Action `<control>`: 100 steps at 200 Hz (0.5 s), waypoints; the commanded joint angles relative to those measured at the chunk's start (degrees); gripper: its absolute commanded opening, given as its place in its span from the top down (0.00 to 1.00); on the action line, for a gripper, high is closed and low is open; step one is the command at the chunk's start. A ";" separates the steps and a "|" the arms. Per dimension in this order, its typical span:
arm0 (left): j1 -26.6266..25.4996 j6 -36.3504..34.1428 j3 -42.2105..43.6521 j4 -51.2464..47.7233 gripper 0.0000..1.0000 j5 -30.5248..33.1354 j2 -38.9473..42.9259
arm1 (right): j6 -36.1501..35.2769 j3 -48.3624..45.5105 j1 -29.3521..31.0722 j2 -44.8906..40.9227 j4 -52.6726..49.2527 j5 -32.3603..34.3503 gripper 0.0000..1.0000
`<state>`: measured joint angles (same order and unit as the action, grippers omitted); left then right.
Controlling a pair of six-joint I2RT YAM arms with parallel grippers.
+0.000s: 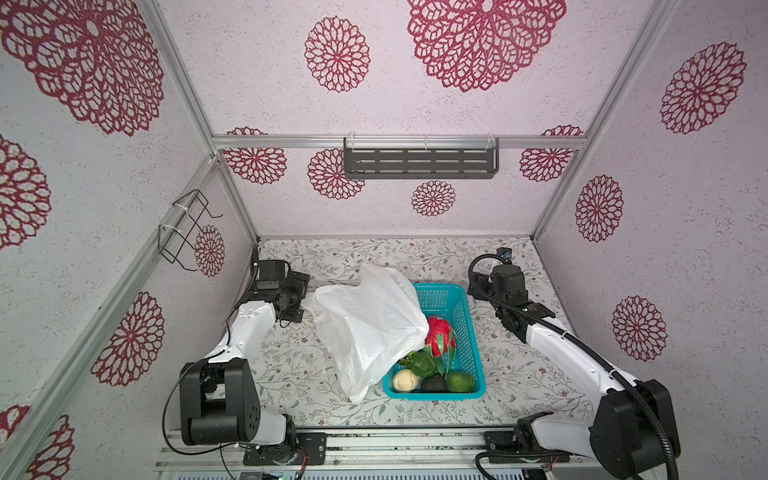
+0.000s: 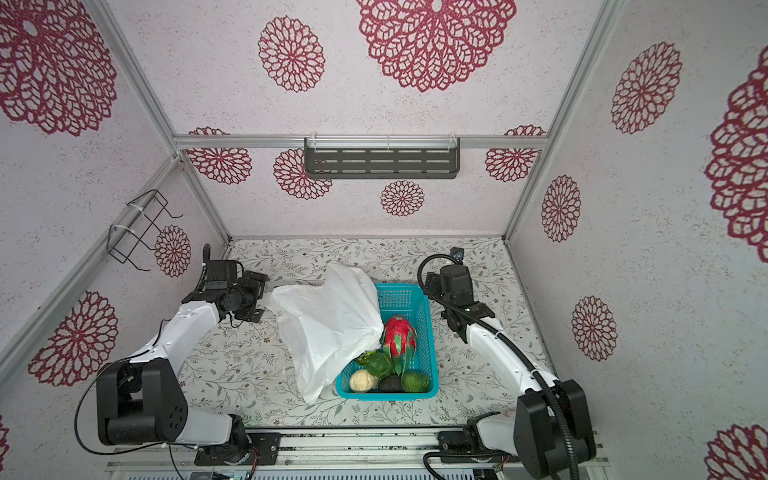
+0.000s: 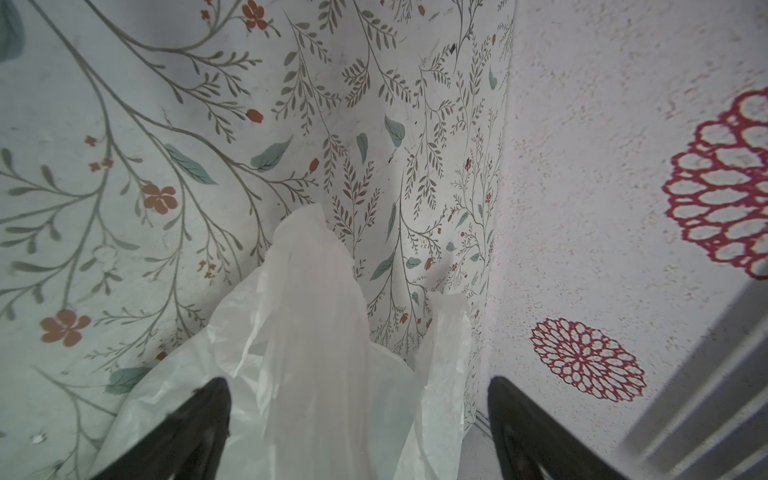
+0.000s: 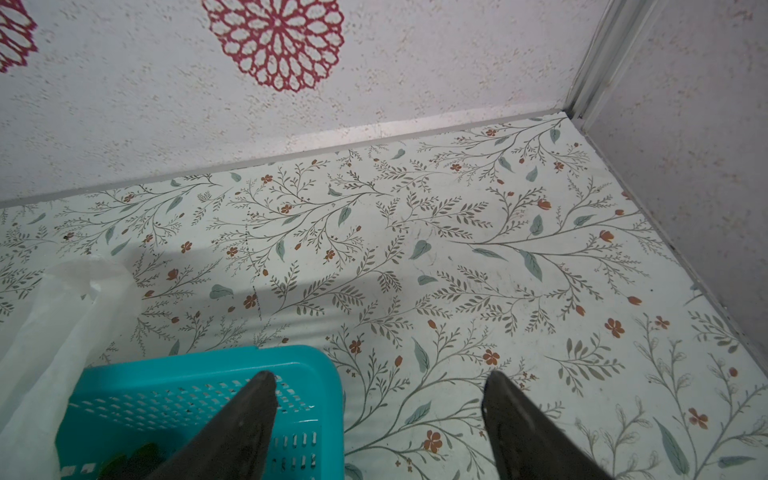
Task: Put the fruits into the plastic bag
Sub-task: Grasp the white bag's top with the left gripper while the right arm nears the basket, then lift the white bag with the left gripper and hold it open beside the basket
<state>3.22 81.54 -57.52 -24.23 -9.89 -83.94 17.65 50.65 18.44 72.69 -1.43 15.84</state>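
My left gripper will move toward the basket (image 1: pixel 465 316), slide its open fingers farther over the bag's loop handle (image 1: pixel 310 301) and close on it, because that end of the bag already reaches between them.
The white plastic bag (image 1: pixel 370 320) (image 2: pixel 328 320) lies crumpled mid-table, draped over the left side of a turquoise basket (image 1: pixel 465 316). In the basket lie the fruits: a red dragon fruit (image 1: pixel 440 334), a green bumpy one (image 1: pixel 422 363), a cream lump (image 1: pixel 406 380), a dark avocado (image 1: pixel 434 383) and a smooth green one (image 1: pixel 460 381). My left gripper (image 1: pixel 301 297) (image 3: pixel 356 381) is open at the bag's left end, and the bag (image 3: pixel 316 332) reaches between its fingers. My right gripper (image 1: pixel 478 284) (image 4: pixel 379 376) is open and empty over the basket's far right corner (image 4: pixel 199 370).
A black slotted shelf (image 1: pixel 419 162) hangs on the back wall. A wire rack (image 1: pixel 187 228) is fixed to the left wall. Enclosure walls close in the table on three sides, and a metal rail (image 1: pixel 395 449) runs along the front.
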 commanded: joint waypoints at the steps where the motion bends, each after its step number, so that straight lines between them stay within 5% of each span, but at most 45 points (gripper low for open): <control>1: -1.16 2.74 1.33 2.43 0.09 0.45 -1.95 | 0.32 -0.01 0.28 -0.73 -0.15 0.51 0.19; 37: -2.82 4.32 2.58 4.61 0.28 2.00 -3.93 | 0.28 0.01 0.24 -0.78 -0.41 0.69 0.19; 63: -2.92 3.67 0.90 5.01 0.69 2.05 -5.00 | 0.35 0.65 0.28 -1.18 -1.00 0.51 0.20; 100: -2.96 -11.19 -12.39 -1.06 0.99 5.35 -3.63 | 0.33 1.60 0.28 -2.97 -1.73 0.15 0.21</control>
<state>0.30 81.01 -60.42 -24.34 -7.60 -88.99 17.63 50.65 18.44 72.60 -2.79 15.84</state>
